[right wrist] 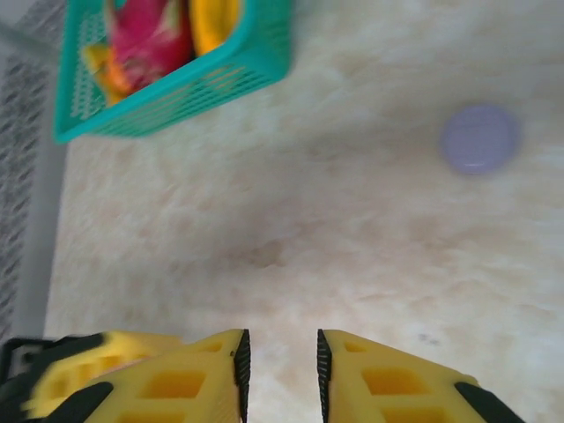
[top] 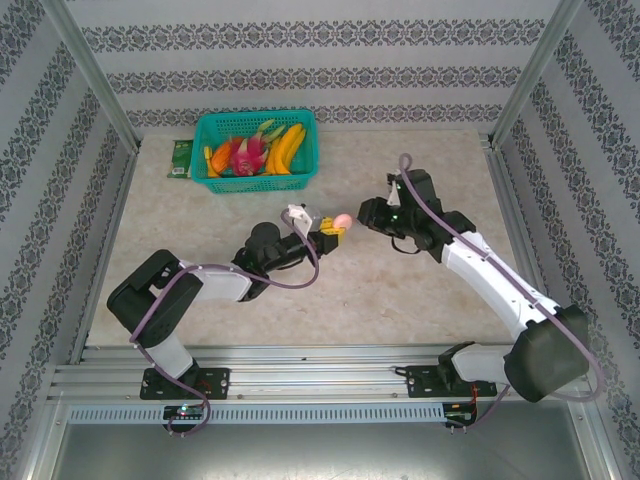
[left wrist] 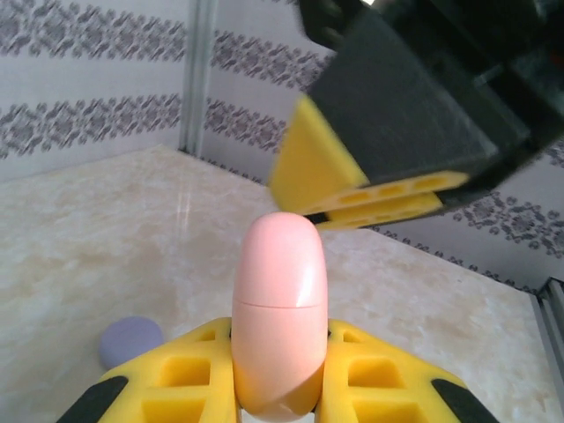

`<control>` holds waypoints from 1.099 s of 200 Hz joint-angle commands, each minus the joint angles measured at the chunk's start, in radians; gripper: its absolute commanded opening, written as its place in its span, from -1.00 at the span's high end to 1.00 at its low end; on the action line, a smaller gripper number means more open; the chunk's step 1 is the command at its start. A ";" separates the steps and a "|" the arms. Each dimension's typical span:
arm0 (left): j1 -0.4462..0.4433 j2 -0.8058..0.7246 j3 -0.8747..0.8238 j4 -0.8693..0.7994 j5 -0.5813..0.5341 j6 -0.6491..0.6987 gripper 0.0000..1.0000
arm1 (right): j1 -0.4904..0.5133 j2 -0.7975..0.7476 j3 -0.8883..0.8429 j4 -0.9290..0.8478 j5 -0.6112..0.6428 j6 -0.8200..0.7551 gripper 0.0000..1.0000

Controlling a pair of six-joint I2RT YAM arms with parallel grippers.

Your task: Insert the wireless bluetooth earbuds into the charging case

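Note:
I will tilt my left gripper downward next and bring the case down onto the bare marble tabletop below the gripper, to let go of it clear of the basket.
My left gripper is shut on a pale pink, egg-shaped charging case and holds it upright above the table. The case's lid is closed, with a seam across its middle. My right gripper hovers just right of the case, open, with nothing between its fingers. In the left wrist view its yellow fingers loom just above and behind the case. The earbuds are out of view.
A pale purple rounded case lies on the marble tabletop. A teal basket with toy fruit stands at the back left, and a green packet lies beside it. Patterned walls enclose the table.

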State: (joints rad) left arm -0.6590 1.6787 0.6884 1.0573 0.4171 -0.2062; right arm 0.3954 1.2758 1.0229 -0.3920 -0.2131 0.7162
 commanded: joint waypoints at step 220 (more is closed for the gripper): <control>0.216 0.276 0.397 -0.911 -0.036 -0.631 0.24 | -0.029 -0.105 -0.177 0.032 0.168 0.041 0.09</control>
State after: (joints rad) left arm -0.4656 1.9545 1.0740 0.1841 0.3656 -0.8127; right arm 0.3702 1.1866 0.8330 -0.3626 -0.0566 0.7609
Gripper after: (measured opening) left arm 0.322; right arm 0.437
